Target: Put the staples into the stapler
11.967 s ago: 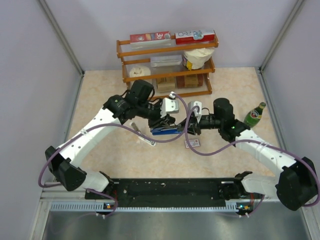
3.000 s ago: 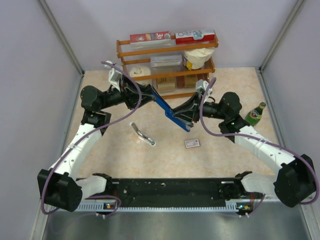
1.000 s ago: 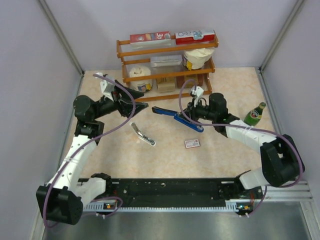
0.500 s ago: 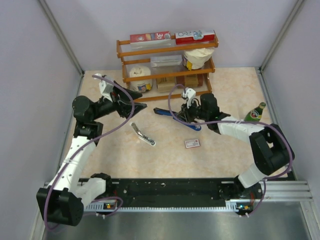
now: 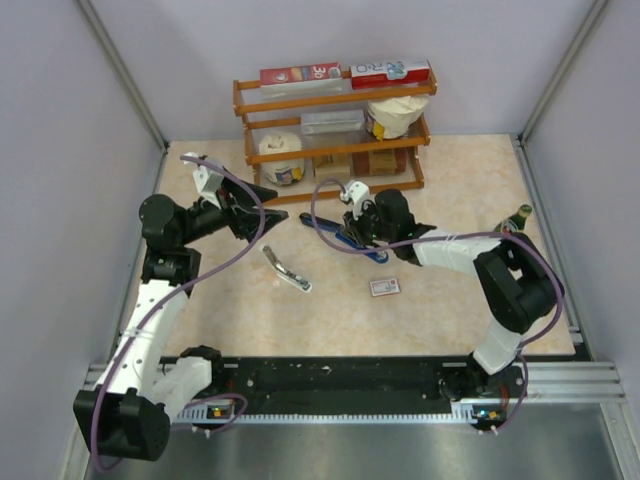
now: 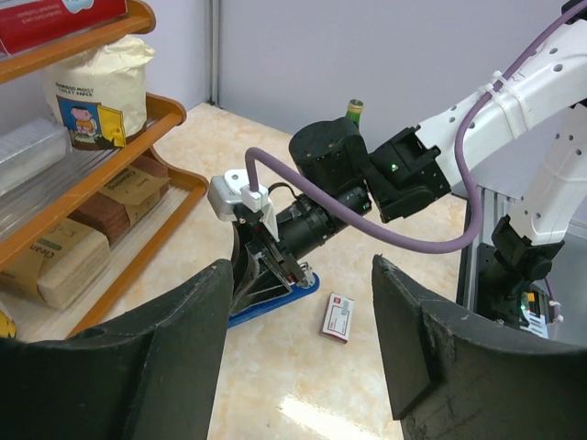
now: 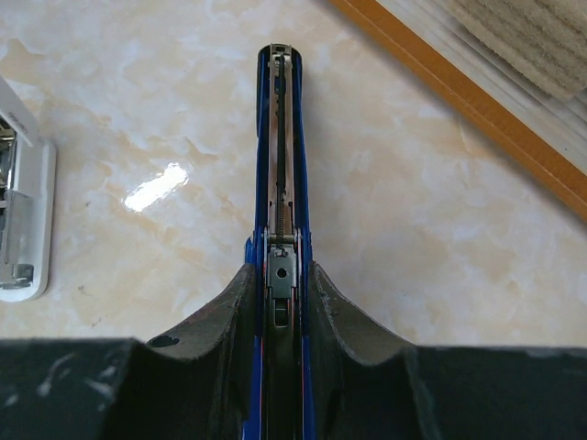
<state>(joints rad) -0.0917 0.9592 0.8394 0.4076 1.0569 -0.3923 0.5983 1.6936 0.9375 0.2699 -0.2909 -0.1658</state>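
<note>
Next, my right gripper moves the blue stapler (image 5: 335, 238) down and to the left in the top view and releases it, since the bare tabletop lies there.
The blue stapler (image 5: 335, 238) lies low over the table in front of the shelf, opened, with its metal channel and spring showing in the right wrist view (image 7: 280, 174). My right gripper (image 5: 352, 230) is shut on its middle (image 7: 280, 270). The small red-and-white staple box (image 5: 384, 287) lies flat on the table to the near right of the stapler; it also shows in the left wrist view (image 6: 339, 317). No loose staple strip shows. My left gripper (image 5: 262, 214) is open and empty, left of the stapler and apart from it (image 6: 303, 339).
A white-and-silver stapler (image 5: 285, 270) lies near the left of the blue one (image 7: 18, 229). A wooden shelf (image 5: 330, 140) with boxes, a roll and a bag stands at the back. A green bottle (image 5: 512, 222) stands at the right.
My right gripper has carried the blue stapler left and down toward the table. My left gripper, which held the stapler's other end 3 s ago, has let go and drawn back left.
</note>
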